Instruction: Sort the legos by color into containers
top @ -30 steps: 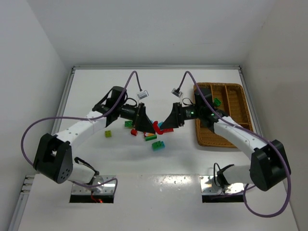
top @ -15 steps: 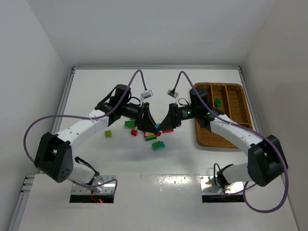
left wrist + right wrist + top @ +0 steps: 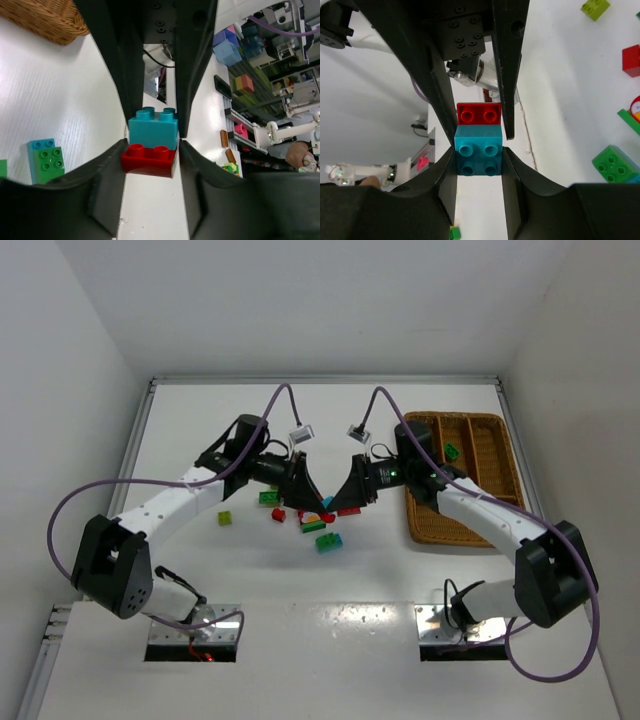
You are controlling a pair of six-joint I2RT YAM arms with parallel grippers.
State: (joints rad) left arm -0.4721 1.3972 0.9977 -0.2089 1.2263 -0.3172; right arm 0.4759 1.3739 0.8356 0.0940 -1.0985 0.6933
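Note:
The tray section past the green lego is empty. My right gripper will next pull the teal lego it holds off the red lego and swing outward over that section, with its fingers turning down.
A red lego and a teal lego are stuck together and held between my two grippers at the table's middle. My left gripper is shut on the red lego. From the opposite side, my right gripper is shut on the teal lego. In the top view the left gripper and right gripper meet tip to tip and mostly hide the pair. The wicker tray of containers lies at the right, with a green lego in one compartment.
Loose legos lie under and left of the grippers: a lime one, a dark green one, a red one, a green-and-teal stack and a white printed block. The tray's corner shows in the left wrist view.
My left gripper has gone from open to shut on the red lego. Both arms shifted slightly toward each other a second ago, then the right one held still.

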